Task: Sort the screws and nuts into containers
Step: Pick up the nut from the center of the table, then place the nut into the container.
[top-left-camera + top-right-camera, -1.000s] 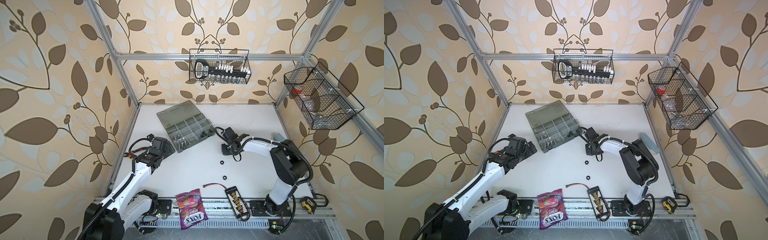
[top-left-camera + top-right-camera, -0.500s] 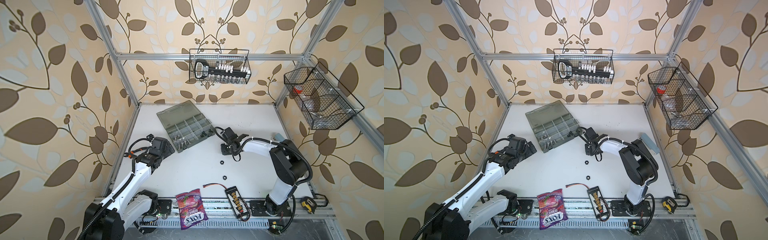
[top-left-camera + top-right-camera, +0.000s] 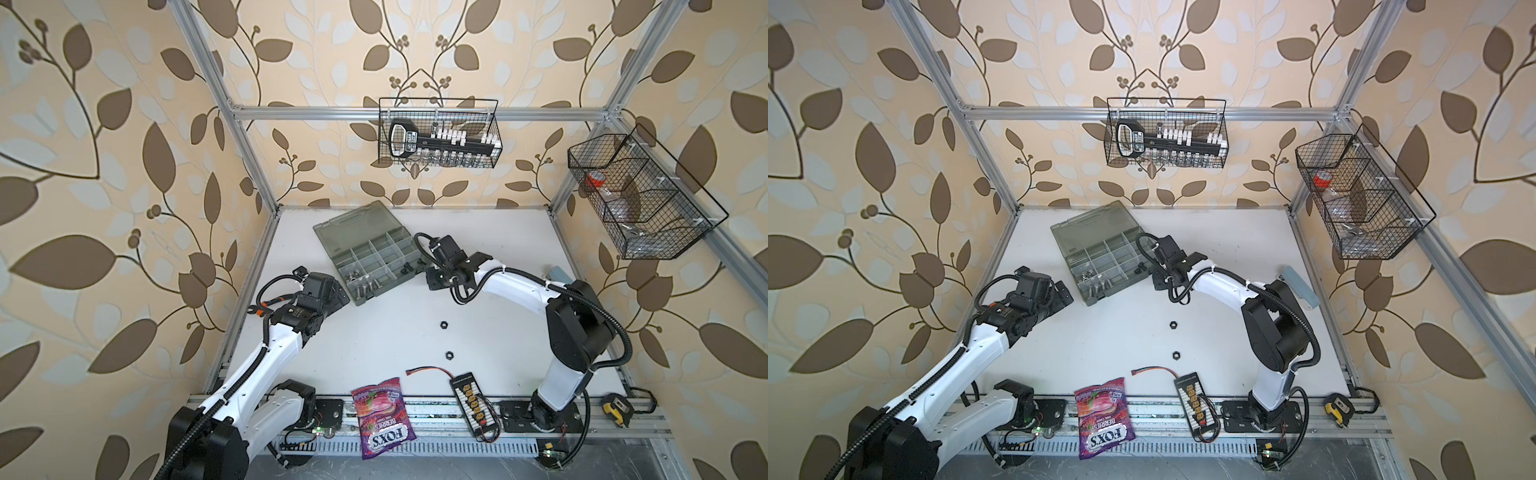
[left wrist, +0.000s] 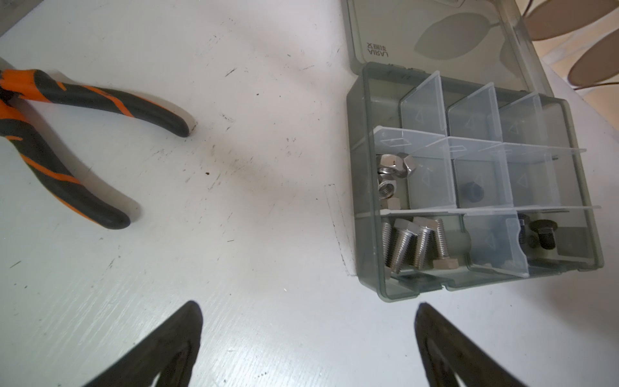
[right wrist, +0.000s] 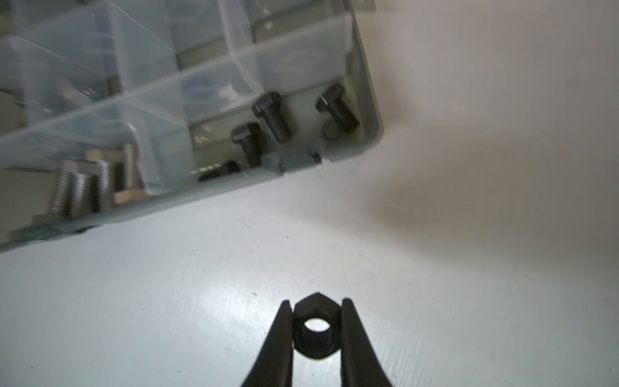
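Note:
The right gripper moves outward across the black screws next and releases this black nut in the case's middle-row section behind them. A black nut already lies there.
The grey-green organizer case (image 3: pixel 362 232) lies open at the back of the table, its containers (image 4: pixel 475 174) split by pale dividers. Silver screws (image 4: pixel 415 244), black screws (image 5: pixel 271 115) and silver nuts (image 4: pixel 395 167) lie in separate compartments. My right gripper (image 5: pixel 315 303) is shut on a black nut (image 5: pixel 315 330), low over the table just off the case's near right corner (image 3: pixel 435 279). Two more black nuts (image 3: pixel 444 323) (image 3: pixel 449 354) lie loose mid-table. My left gripper (image 4: pixel 306 308) stands open and empty beside the case's left end (image 3: pixel 338 293).
Orange-and-black pliers (image 4: pixel 67 134) lie to the left of the case. A candy bag (image 3: pixel 382 415), a charger board (image 3: pixel 471 397) and a tape measure (image 3: pixel 617 409) sit at the front edge. Wire baskets (image 3: pixel 438 139) (image 3: pixel 640 199) hang on the back and right walls.
The right jaws have closed in on the black nut. The right arm has risen and moved sideways, the left arm has hardly moved, and the left gripper stays open.

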Robot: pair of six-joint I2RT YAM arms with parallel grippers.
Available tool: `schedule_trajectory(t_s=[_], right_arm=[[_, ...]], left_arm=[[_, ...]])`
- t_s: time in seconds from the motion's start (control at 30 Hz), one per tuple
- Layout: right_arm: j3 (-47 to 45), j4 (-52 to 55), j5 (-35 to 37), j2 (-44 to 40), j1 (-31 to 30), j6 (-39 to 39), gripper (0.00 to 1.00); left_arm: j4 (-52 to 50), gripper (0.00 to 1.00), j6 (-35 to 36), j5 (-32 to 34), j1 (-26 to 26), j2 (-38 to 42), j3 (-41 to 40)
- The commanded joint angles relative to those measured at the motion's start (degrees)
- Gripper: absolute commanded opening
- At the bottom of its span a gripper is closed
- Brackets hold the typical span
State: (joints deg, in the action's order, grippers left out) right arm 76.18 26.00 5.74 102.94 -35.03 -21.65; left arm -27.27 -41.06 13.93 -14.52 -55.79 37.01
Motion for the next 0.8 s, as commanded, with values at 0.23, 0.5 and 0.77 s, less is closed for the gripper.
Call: schedule_trajectory(t_s=[0.23, 0.5, 0.77], right_arm=[[17.35, -2.71, -3.50, 12.05, -1.88, 4.25, 0.03], [23.63, -5.39, -5.54, 18.77, -3.12, 4.86, 0.03], [28.20, -5.90, -5.39, 24.10, -3.30, 5.47, 0.03]], left_arm=[[-0.72, 0.99, -0.24, 1.00, 0.55, 0.16, 1.88], [-0.87, 0.99, -0.16, 1.10, 0.55, 0.17, 1.70], [-1.69, 0.99, 0.02, 1.52, 0.55, 0.91, 1.80]])
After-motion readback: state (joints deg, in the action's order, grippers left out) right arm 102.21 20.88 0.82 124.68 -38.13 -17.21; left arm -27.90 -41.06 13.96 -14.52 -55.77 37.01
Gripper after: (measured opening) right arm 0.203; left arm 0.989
